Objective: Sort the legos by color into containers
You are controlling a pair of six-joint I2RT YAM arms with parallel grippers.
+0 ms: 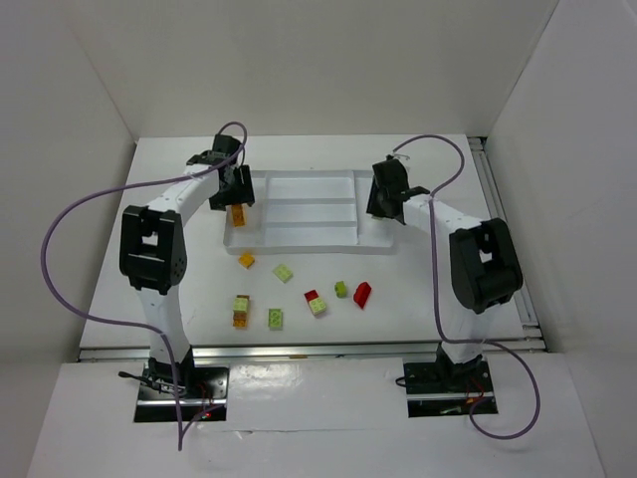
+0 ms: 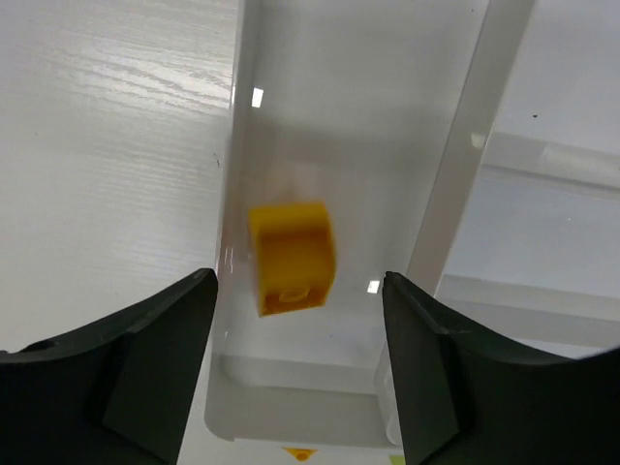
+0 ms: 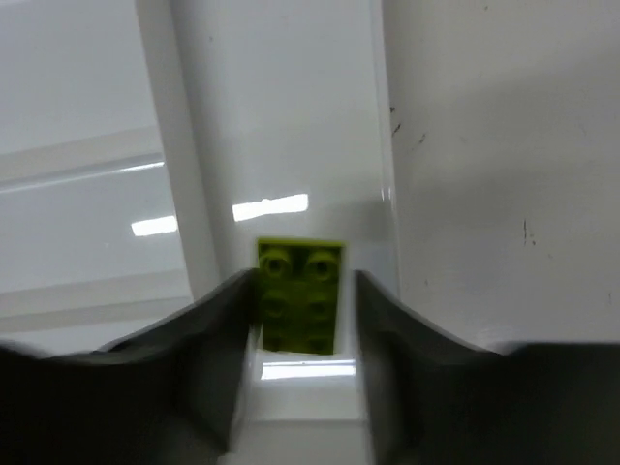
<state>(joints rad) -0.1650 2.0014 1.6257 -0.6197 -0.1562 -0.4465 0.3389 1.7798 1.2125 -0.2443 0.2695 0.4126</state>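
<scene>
The robot's right gripper will next rise back from the narrow section, then go down to the red brick (image 1: 362, 294) that lies loose outside the tray.
The white tray (image 1: 299, 237) lies mid-table. My left gripper (image 1: 234, 194) hovers open over its narrow left section (image 2: 291, 145), where a yellow-orange brick (image 2: 291, 258) sits free between the wide-apart fingers (image 2: 145, 358); it also shows in the top view (image 1: 240, 215). My right gripper (image 1: 386, 204) is over the narrow right section. A light green brick (image 3: 298, 295) lies there between its fingers (image 3: 387, 339), with a thin gap on the right side. Loose on the table are a yellow-orange brick (image 1: 246, 260), green ones (image 1: 284, 272) (image 1: 275, 319) (image 1: 340, 289), a red one (image 1: 362, 295), and two-colour stacks (image 1: 241, 311) (image 1: 316, 302).
The tray's three long slots (image 1: 309, 194) show nothing in them. White walls enclose the table on three sides. A metal rail (image 1: 503, 229) runs along the right edge. Purple cables loop from both arms.
</scene>
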